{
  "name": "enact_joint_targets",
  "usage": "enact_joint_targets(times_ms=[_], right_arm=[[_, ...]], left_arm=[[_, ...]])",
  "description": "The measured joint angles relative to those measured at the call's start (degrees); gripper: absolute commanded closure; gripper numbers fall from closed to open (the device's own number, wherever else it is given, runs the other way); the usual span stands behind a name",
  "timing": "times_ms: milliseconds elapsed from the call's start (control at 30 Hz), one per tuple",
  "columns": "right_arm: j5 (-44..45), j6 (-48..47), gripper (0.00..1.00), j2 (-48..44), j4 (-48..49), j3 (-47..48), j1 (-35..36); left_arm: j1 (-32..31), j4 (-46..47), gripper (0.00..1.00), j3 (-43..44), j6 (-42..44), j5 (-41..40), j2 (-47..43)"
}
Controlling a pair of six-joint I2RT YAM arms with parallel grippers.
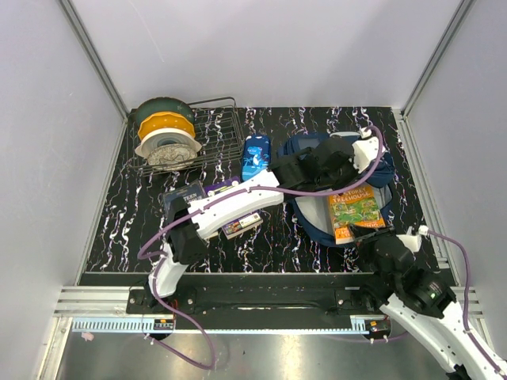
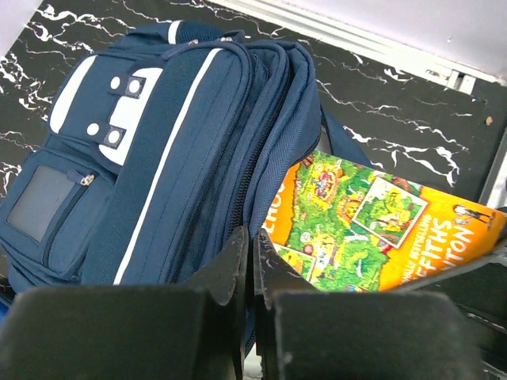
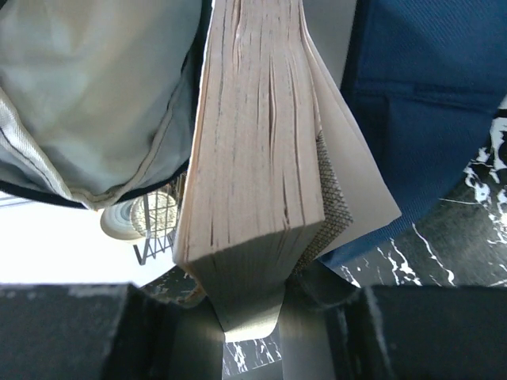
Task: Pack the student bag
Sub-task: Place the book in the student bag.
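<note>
The right gripper pushes the book outward deep into the bag's opening next, since the book's near end still sticks out, then releases the book.
The student bag (image 1: pixel 302 147), navy with white stripes, lies at the right middle of the table with its mouth held open. My left gripper (image 1: pixel 337 170) reaches across to it, its fingers pinched together on the fabric edge by the zip (image 2: pixel 253 245). An orange and green picture book (image 1: pixel 356 207) lies partly inside the bag's opening. My right gripper (image 1: pixel 369 234) is shut on the book's near end. In the right wrist view the book's page block (image 3: pixel 253 158) stands between my fingers, with the grey lining (image 3: pixel 95 95) at left and navy fabric (image 3: pixel 428 95) at right.
A wire rack (image 1: pixel 222 131) at the back left holds stacked dishes (image 1: pixel 165 131). A small glossy blue pencil case (image 1: pixel 255 156) lies left of the bag. A dark book (image 1: pixel 184 196) and a purple book (image 1: pixel 242 225) lie under the left arm.
</note>
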Motion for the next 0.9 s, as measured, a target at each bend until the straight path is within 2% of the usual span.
enact_joint_targets(times_ms=[300,700,900], right_arm=[[1.9,-0.6,1.00,6.7,9.5,-1.3,0.0],[1.2,-2.6,1.00,23.5,26.5,-2.5,-1.2],[-5.5,-2.6,1.00,33.4,38.2,-4.3,-12.7]], left_arm=[[0.2,0.0,1.00,-2.8,-1.7,0.1,-4.8],[0.2,0.8,1.00,-5.6,-4.1,0.7,-7.1],[0.2,1.3,1.00,-6.2,-4.3,0.7,-7.5]])
